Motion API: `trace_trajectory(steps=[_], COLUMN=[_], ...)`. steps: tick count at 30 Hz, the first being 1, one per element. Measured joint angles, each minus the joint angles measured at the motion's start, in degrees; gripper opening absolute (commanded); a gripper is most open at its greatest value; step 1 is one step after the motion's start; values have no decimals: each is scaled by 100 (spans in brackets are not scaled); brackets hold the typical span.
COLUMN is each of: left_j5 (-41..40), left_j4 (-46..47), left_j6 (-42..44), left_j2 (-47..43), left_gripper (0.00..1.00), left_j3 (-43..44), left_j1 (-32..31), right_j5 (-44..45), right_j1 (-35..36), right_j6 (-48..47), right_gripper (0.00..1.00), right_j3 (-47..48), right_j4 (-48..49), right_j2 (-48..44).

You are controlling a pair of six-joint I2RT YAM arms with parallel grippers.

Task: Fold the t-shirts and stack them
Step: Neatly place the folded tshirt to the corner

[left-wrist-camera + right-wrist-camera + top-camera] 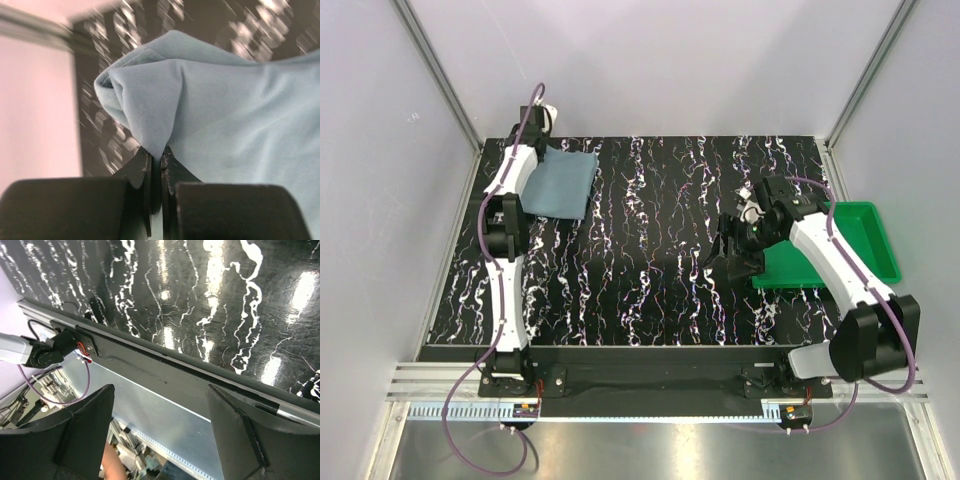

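Note:
The left gripper should next drag the t-shirt (560, 185) to the table's bare far corner, to the gripper's left in the top view, and let go of the fold of the t-shirt.
The t-shirt (560, 185), dusty blue-grey and folded into a rough rectangle, lies at the far left of the black marbled table. My left gripper (540, 140) is at its far left corner. In the left wrist view that gripper (161, 156) is shut on a pinched-up fold of the t-shirt (240, 115), and the cloth rises in a peak from the jaws. My right gripper (738, 255) hangs over the table's right half, just left of the green tray. It is open (160, 432), with nothing between its fingers (85, 435).
The green plastic tray (880, 235) sits at the table's right edge, partly under my right arm. White walls and metal frame posts close in the back and sides. The right wrist view shows the table's near edge rail (200, 375) and a cabled arm base (45, 350).

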Motion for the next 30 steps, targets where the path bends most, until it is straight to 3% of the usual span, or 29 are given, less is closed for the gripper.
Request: trace_trajectory(steps=[11, 30], left_j5=[-111, -267], left_j4=[1034, 2275], left_j6=[901, 927], left_j2=[990, 1279], left_gripper=[0, 0], left_j3=[651, 1222], left_j1=[463, 1165], right_j5=[188, 315], right_j1=[0, 0], right_j6=[26, 20], right_gripper=[82, 83], right_j3=[614, 1759], right_j4=[22, -118], right_j2=[1040, 2310])
